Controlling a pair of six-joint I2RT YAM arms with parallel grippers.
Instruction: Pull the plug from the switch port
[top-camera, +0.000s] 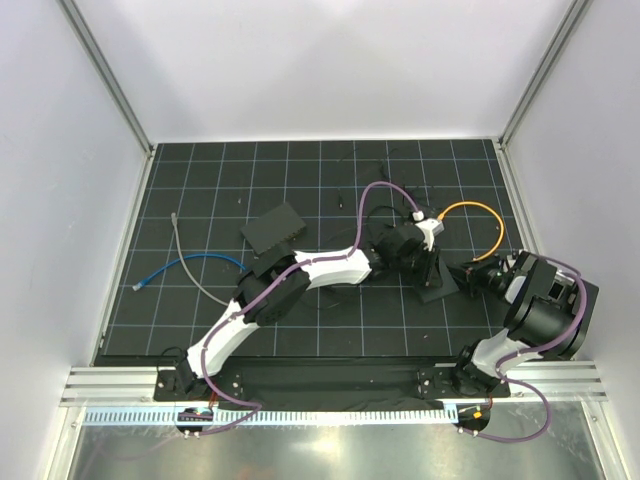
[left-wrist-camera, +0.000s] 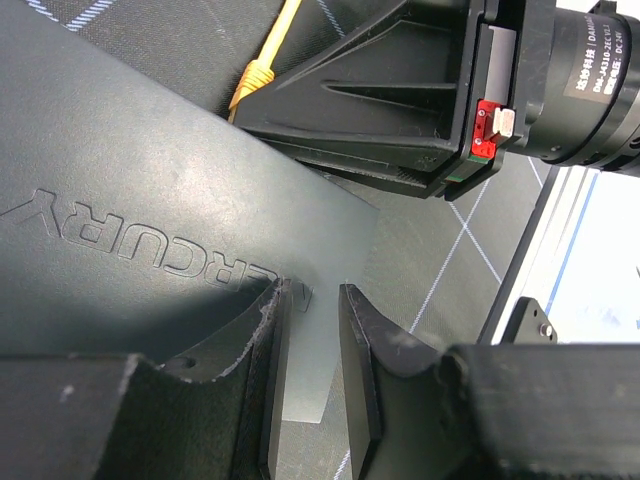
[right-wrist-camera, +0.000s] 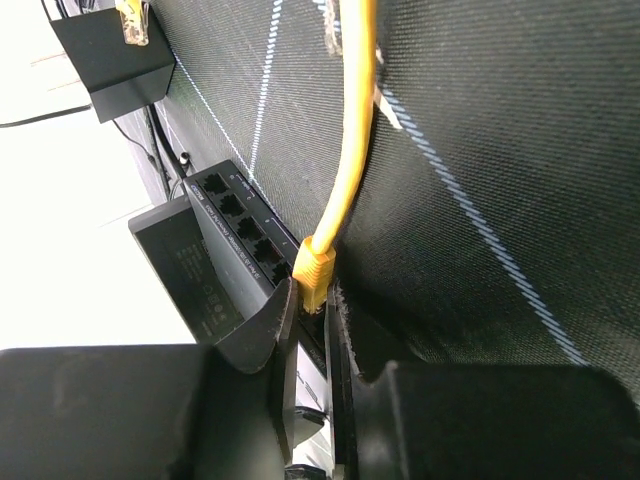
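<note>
My right gripper pulls the plug outward from its port next and releases it on the mat inside the cable's loop (top-camera: 468, 222). That spot lies clear, outward of that gripper.
The black switch (top-camera: 432, 283) lies right of centre on the mat; its embossed top fills the left wrist view (left-wrist-camera: 150, 200), and its port row shows in the right wrist view (right-wrist-camera: 225, 240). The yellow plug (right-wrist-camera: 315, 268) sits at the end port, and its yellow cable (top-camera: 482, 208) loops away behind. My right gripper (right-wrist-camera: 312, 295) is shut on the plug, its fingers on either side of it. It also shows in the left wrist view (left-wrist-camera: 380, 90), with the plug (left-wrist-camera: 256, 75) at its tips. My left gripper (left-wrist-camera: 315, 295) is closing above the switch's corner edge.
A flat black box (top-camera: 273, 228) lies left of centre. A blue cable (top-camera: 190, 262) and a grey cable (top-camera: 183, 250) lie at the left. Thin black wires (top-camera: 385, 180) run at the back. The cable's other end reaches a small black block (right-wrist-camera: 110, 55).
</note>
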